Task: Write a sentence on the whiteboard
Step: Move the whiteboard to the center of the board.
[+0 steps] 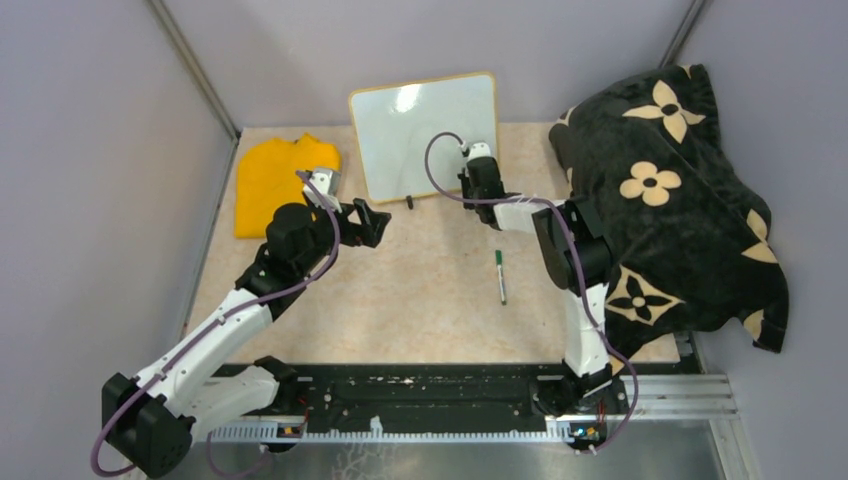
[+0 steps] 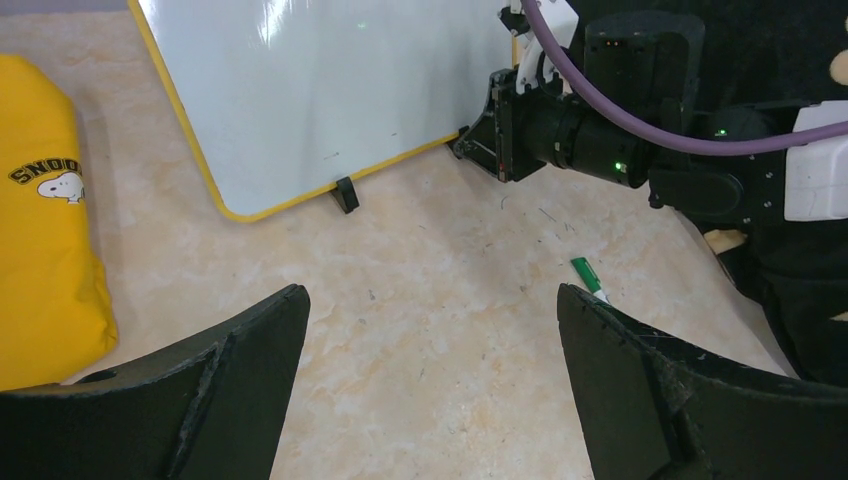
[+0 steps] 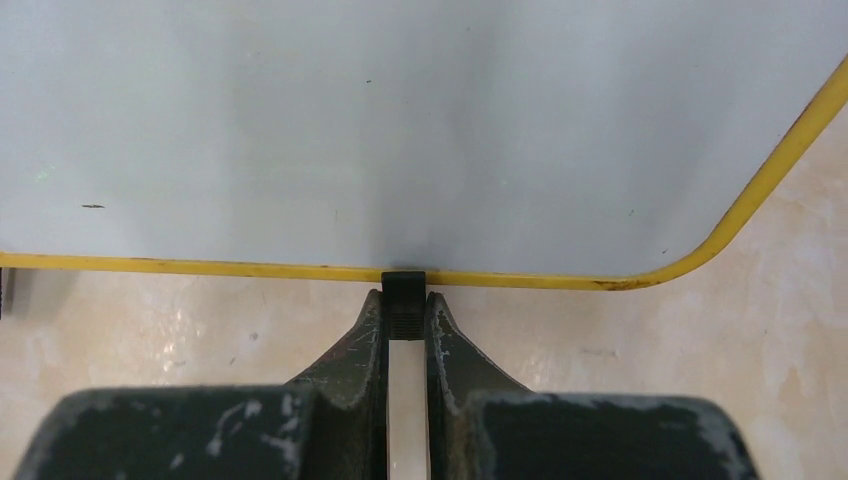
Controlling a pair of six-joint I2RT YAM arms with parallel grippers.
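Note:
The whiteboard is standing tilted at the back of the table. Next I will pull the black clip foot back toward the green marker with my right gripper, then open.
The whiteboard (image 1: 425, 130) stands tilted at the back of the table, its yellow-edged face blank except for tiny specks; no green words show on it. It also shows in the left wrist view (image 2: 330, 90) and fills the right wrist view (image 3: 400, 120). My right gripper (image 1: 478, 178) (image 3: 405, 303) is shut on the board's right black clip foot (image 3: 405, 283) at its lower edge. My left gripper (image 1: 374, 223) (image 2: 430, 295) is open and empty above the table, in front of the board. A green marker (image 1: 500, 275) (image 2: 588, 277) lies on the table.
A folded yellow cloth (image 1: 275, 180) (image 2: 40, 230) lies at the back left. A black blanket with cream flowers (image 1: 670, 190) covers the right side. The board's left clip foot (image 1: 409, 203) (image 2: 345, 193) rests on the table. Grey walls enclose the table.

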